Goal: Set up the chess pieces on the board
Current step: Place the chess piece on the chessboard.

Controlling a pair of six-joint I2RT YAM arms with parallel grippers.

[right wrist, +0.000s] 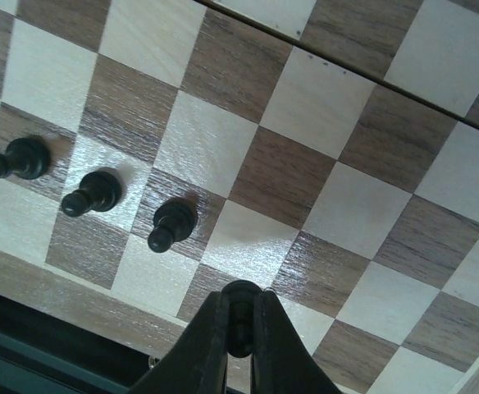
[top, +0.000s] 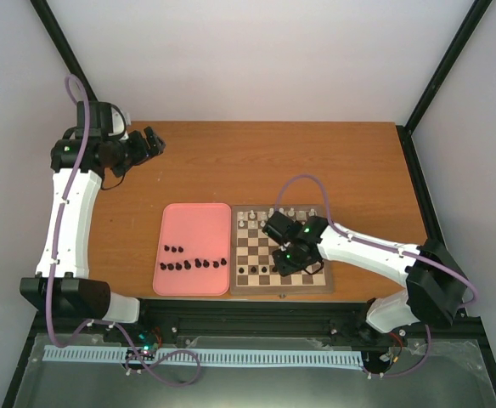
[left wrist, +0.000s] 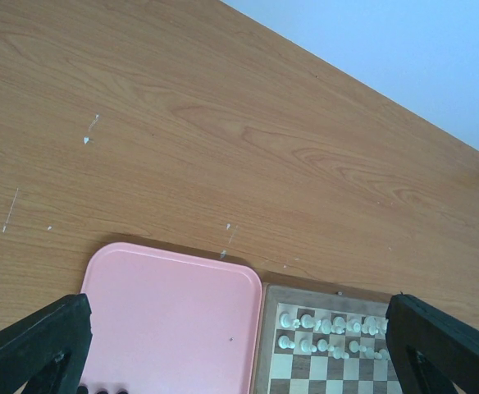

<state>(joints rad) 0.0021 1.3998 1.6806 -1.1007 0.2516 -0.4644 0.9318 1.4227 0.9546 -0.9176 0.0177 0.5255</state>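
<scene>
Next, my right gripper lowers the piece onto the light square [right wrist: 250, 245] beside the nearest pawn below and releases it, which continues the pawn row.
My right gripper [right wrist: 240, 318] is shut on a small black chess piece [right wrist: 241, 305], held just over a front square of the board [right wrist: 338, 205]. Three black pawns [right wrist: 92, 193] stand in a row to its left on the board. In the top view the right gripper [top: 282, 262] hovers over the board's near half [top: 282, 291], and several black pieces [top: 193, 264] lie on the pink tray [top: 193, 225]. My left gripper [top: 156, 143] is raised at the back left, open and holding nothing; its fingers [left wrist: 34, 345] frame the tray [left wrist: 174, 312].
White pieces [left wrist: 330, 332] fill the board's two far rows [top: 286, 212]. The pink tray lies flush against the board's left side. Bare wooden table [left wrist: 223, 148] stretches behind both. A black frame rail [top: 256, 310] runs along the table's near edge.
</scene>
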